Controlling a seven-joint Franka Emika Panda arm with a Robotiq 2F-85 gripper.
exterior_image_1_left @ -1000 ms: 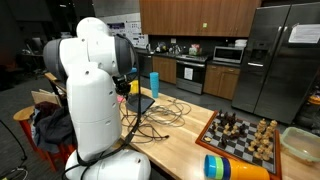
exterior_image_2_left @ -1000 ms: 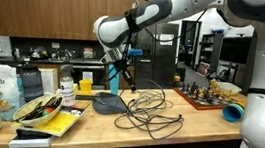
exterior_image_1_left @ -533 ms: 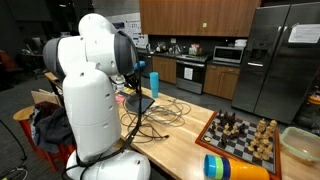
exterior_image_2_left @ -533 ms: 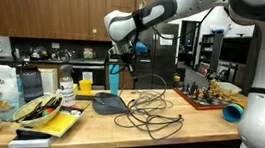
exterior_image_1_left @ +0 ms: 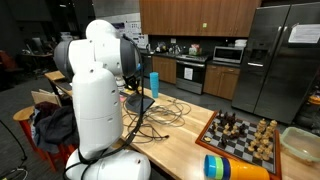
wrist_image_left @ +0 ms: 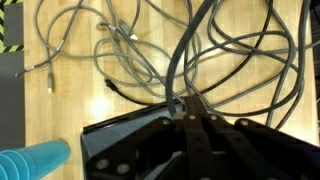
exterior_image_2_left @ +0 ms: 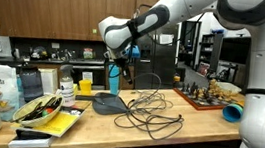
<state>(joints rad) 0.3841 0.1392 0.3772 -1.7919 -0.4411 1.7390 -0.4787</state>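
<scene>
The gripper rises higher and moves over the dustpan's handle by the yellow cup next, and will open only after that, since the cable strands (exterior_image_2_left: 133,100) (wrist_image_left: 152,80) are still tangled together.
A tangle of grey cables (exterior_image_2_left: 149,115) lies on the wooden table (exterior_image_2_left: 86,127); it also shows as cables (exterior_image_1_left: 161,112) and, in the wrist view, as cables (wrist_image_left: 130,50) spread over the wood. My gripper (wrist_image_left: 186,103) is shut on a few strands of this cable, which run up out of its tips. In both exterior views the gripper (exterior_image_2_left: 126,55) (exterior_image_1_left: 139,86) hangs above the table, with the strands pulled up from the pile. A stack of blue cups (exterior_image_2_left: 113,79) (wrist_image_left: 35,160) stands just beside it.
A chessboard with pieces (exterior_image_1_left: 241,135) (exterior_image_2_left: 205,95) sits at one end of the table, with a blue and yellow cylinder (exterior_image_1_left: 230,168) lying near it. A dark grey dustpan (exterior_image_2_left: 109,103), a bowl of odds and ends (exterior_image_2_left: 38,111) and a food bag (exterior_image_2_left: 0,87) fill the other end.
The gripper has risen a little and shifted sideways with the cable strands still in it, drawing them up from the pile. It has stayed shut throughout.
</scene>
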